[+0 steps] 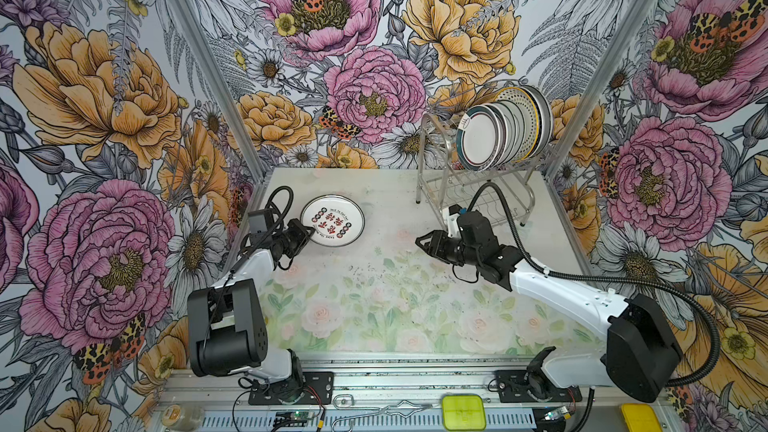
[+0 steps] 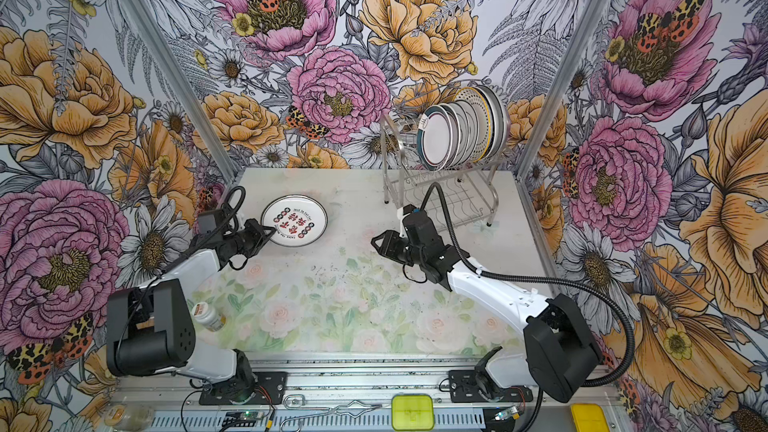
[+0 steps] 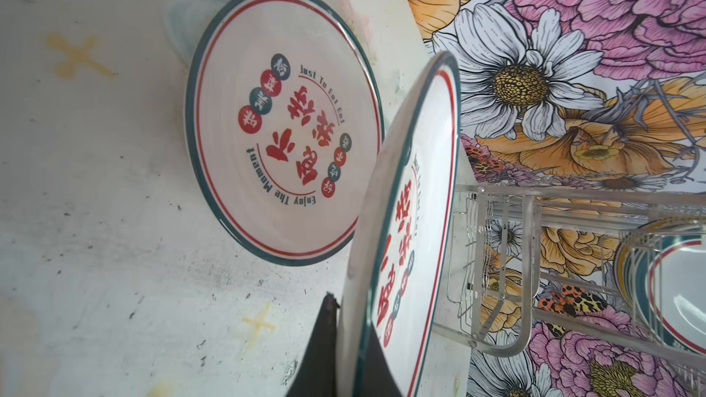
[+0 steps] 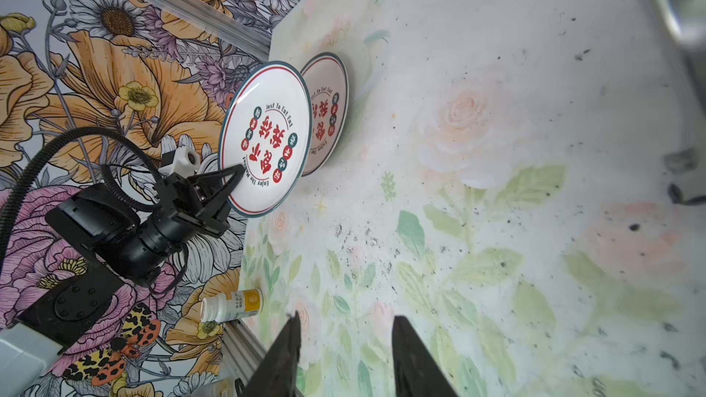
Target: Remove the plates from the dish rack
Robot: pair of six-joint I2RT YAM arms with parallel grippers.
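Observation:
The tilted white plate in my left gripper should go down next onto the matching plate (image 3: 282, 127), and I should then let go of its rim, since that flat plate is below my gripper.
My left gripper (image 1: 309, 233) (image 3: 349, 322) is shut on the rim of a white plate with red characters (image 1: 332, 222) (image 3: 416, 200) (image 4: 263, 139), which it holds tilted just above the table at the back left. A matching plate (image 3: 282, 127) (image 4: 328, 108) lies flat on the table right under it. It is mostly covered in both top views. The steel dish rack (image 1: 419, 176) (image 2: 385, 176) (image 3: 531, 261) stands at the back right, and several plates (image 1: 498, 130) (image 2: 461, 130) stand on edge on its upper level. Mid-table, in front of the rack, my right gripper (image 1: 422, 243) (image 2: 376, 243) (image 4: 345, 322) is open and empty.
A small white pill bottle (image 2: 208, 317) (image 4: 233, 304) stands upright by the table's left edge near the left arm. On the front rail sit a green box (image 1: 463, 411), a yellow box (image 1: 640, 417) and a wire hook (image 1: 374, 411). Flowered walls close in the back and sides.

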